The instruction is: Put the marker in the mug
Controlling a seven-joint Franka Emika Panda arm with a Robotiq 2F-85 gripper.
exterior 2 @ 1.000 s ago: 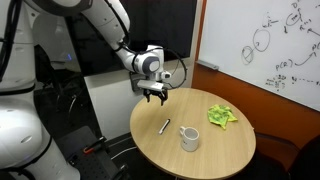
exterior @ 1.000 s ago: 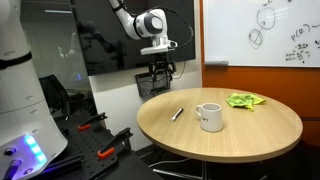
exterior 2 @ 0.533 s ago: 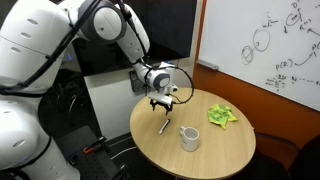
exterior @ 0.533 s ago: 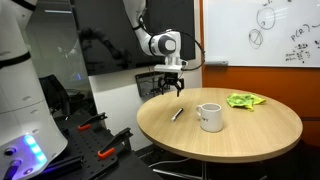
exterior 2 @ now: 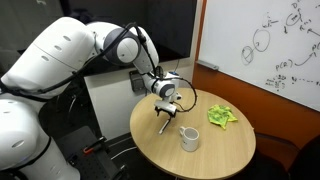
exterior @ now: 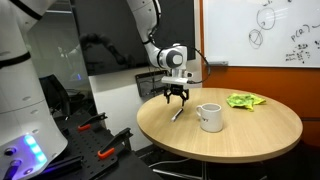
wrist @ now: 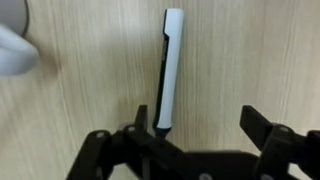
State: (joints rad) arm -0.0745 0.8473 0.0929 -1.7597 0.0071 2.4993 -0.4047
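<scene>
Next, my gripper moves down and to the left in the wrist view, onto the marker's dark end [wrist: 164, 125], because that end lies off-center between the open fingers.
A white marker with a dark end [wrist: 170, 70] lies flat on the round wooden table; it also shows in both exterior views [exterior: 177, 113] [exterior 2: 163, 125]. A white mug [exterior: 209, 116] [exterior 2: 189, 138] stands upright near the table's middle, beside the marker; its blurred edge shows in the wrist view [wrist: 15, 50]. My gripper [wrist: 200, 135] [exterior: 176, 98] [exterior 2: 168, 108] hovers just above the marker, fingers open and empty. The marker's near end sits close to one finger.
The round wooden table [exterior: 260, 135] [exterior 2: 225, 155] has a crumpled green cloth [exterior: 245, 100] [exterior 2: 222, 116] on its far side. A whiteboard [exterior: 265, 30] hangs behind. A white robot body stands beside the table [exterior: 20, 90].
The arm has lowered, bringing the gripper from higher over the table to just above the marker. Marker and mug have not moved.
</scene>
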